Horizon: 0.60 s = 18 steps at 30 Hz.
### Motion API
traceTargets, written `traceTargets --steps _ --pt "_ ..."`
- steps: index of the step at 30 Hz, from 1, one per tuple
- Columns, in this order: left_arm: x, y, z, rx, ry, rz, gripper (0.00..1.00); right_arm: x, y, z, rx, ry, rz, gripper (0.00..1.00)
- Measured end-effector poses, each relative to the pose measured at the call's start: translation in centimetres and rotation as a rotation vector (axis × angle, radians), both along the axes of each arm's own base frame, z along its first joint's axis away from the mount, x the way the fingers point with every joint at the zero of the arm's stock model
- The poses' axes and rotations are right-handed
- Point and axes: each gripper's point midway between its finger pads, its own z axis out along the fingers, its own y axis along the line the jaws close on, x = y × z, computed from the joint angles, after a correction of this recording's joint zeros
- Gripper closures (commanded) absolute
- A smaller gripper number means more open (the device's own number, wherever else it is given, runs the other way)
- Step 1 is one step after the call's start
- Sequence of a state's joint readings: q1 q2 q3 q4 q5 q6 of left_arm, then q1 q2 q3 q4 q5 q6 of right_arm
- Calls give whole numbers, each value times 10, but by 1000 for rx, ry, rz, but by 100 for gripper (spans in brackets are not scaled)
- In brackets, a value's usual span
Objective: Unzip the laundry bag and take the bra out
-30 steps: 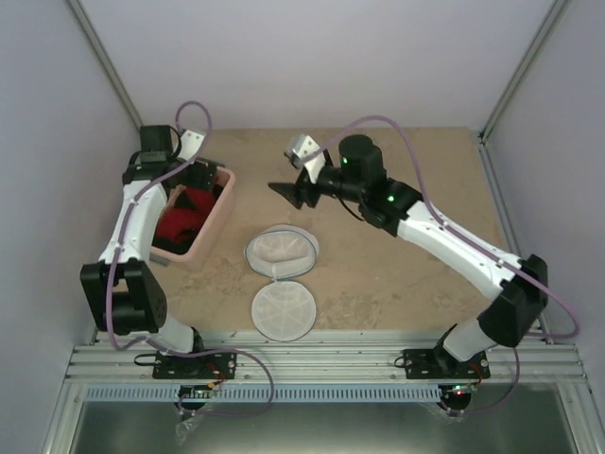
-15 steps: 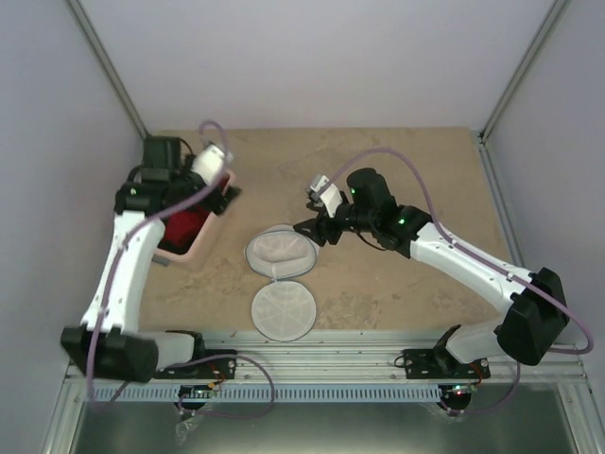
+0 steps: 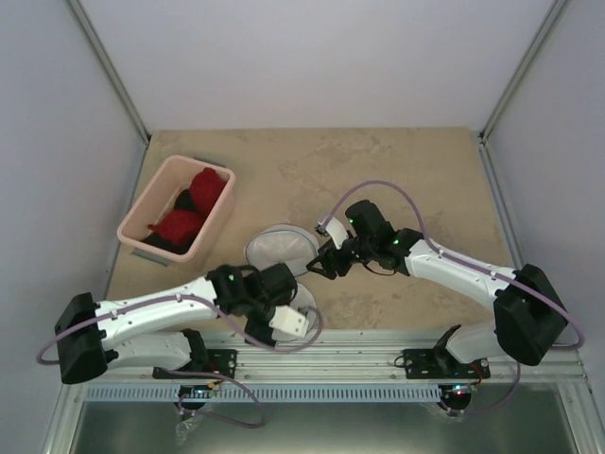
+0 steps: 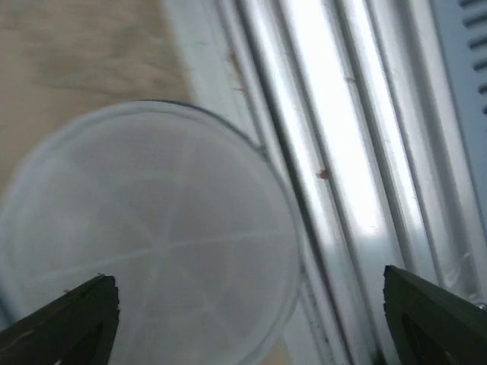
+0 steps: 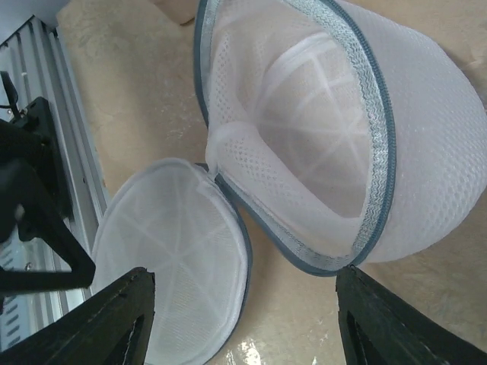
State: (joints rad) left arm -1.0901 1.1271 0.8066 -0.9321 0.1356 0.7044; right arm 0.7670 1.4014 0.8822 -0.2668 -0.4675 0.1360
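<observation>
My left gripper moves down onto the lid's near rim (image 4: 297, 262) beside the metal bar and closes next, since the bag is empty and its round lid still lies flat.
The white mesh laundry bag (image 3: 279, 248) stands unzipped at the table's middle. In the right wrist view its inside (image 5: 319, 129) is empty. Its round lid (image 3: 305, 297) lies flat in front, mostly hidden under my left arm; it also shows in the left wrist view (image 4: 152, 236) and the right wrist view (image 5: 175, 258). The red bra (image 3: 201, 189) lies in the pink bin (image 3: 227, 203). My left gripper (image 3: 274, 312) hovers open and empty over the lid's near edge (image 4: 251, 327). My right gripper (image 3: 319, 267) is open and empty beside the bag's right rim (image 5: 243, 319).
Black bras (image 3: 163, 241) lie in the pink bin with the red one. The metal rail (image 3: 378, 340) runs along the near table edge, also under my left gripper (image 4: 342, 152). Grey walls enclose the back and sides.
My left arm has swung from the pink bin down to the front edge over the lid, leaving the red bra in the bin. My right gripper has lowered toward the bag's right rim.
</observation>
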Motion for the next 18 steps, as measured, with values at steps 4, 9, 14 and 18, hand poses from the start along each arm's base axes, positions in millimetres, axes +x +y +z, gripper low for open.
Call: traceTargets --steps 4,9,14,18 --pt "-28 20 -37 37 -20 -207 1 0 0 -1 3 11 -10 35" --pt "-23 36 -70 47 -121 -288 2 0 0 -1 7 12 -13 36" --pt "-17 33 -86 65 -146 -263 30 2 3 -8 1 22 -7 37" --pt "-27 30 -89 34 -107 -277 65 -1 5 -19 -13 50 12 37"
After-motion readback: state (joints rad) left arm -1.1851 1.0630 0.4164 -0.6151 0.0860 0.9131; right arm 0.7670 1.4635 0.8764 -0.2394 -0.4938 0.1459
